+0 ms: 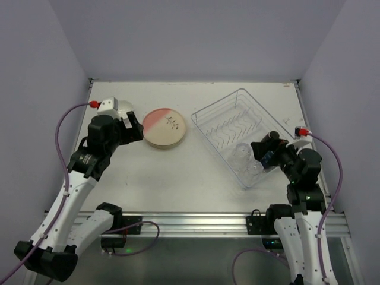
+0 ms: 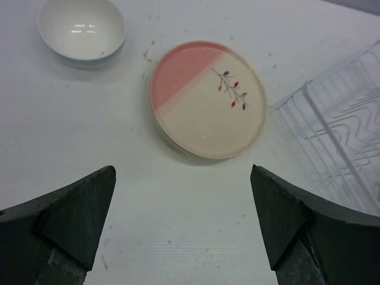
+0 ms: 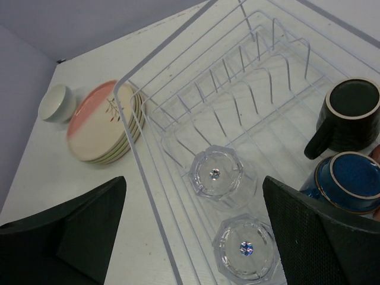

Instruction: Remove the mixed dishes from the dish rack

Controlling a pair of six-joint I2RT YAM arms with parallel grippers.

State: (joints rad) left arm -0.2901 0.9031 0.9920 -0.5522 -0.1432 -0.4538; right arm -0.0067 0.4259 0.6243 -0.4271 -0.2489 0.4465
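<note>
The blue cup point(image 3: 353, 181) crowds the near side of the dark brown cup point(image 3: 350, 114), so my right gripper should next move outward, turn and go down around the dark brown cup from its far side.
The wire dish rack point(image 1: 237, 127) stands right of centre; it also shows in the right wrist view point(image 3: 178, 71). Two clear glasses point(image 3: 217, 174) point(image 3: 246, 246) stand upside down at its near end. A dark brown cup point(image 3: 350, 116) and a dark blue cup point(image 3: 353, 181) stand at the rack's right side. A stack of cream plates point(image 1: 165, 127), the top one half pink with a sprig mark point(image 2: 206, 98), lies on the table left of the rack. A small white bowl point(image 2: 82, 29) sits beyond the plates. My left gripper point(image 2: 184, 219) is open and empty short of the plates. My right gripper point(image 3: 196, 231) is open above the glasses.
The grey side walls stand close on both sides, and the back wall runs behind the table's far edge point(image 1: 190, 81). A salmon edge point(image 3: 376, 151) peeks in at the right border of the right wrist view. The white bowl is partly hidden behind my left wrist in the top view.
</note>
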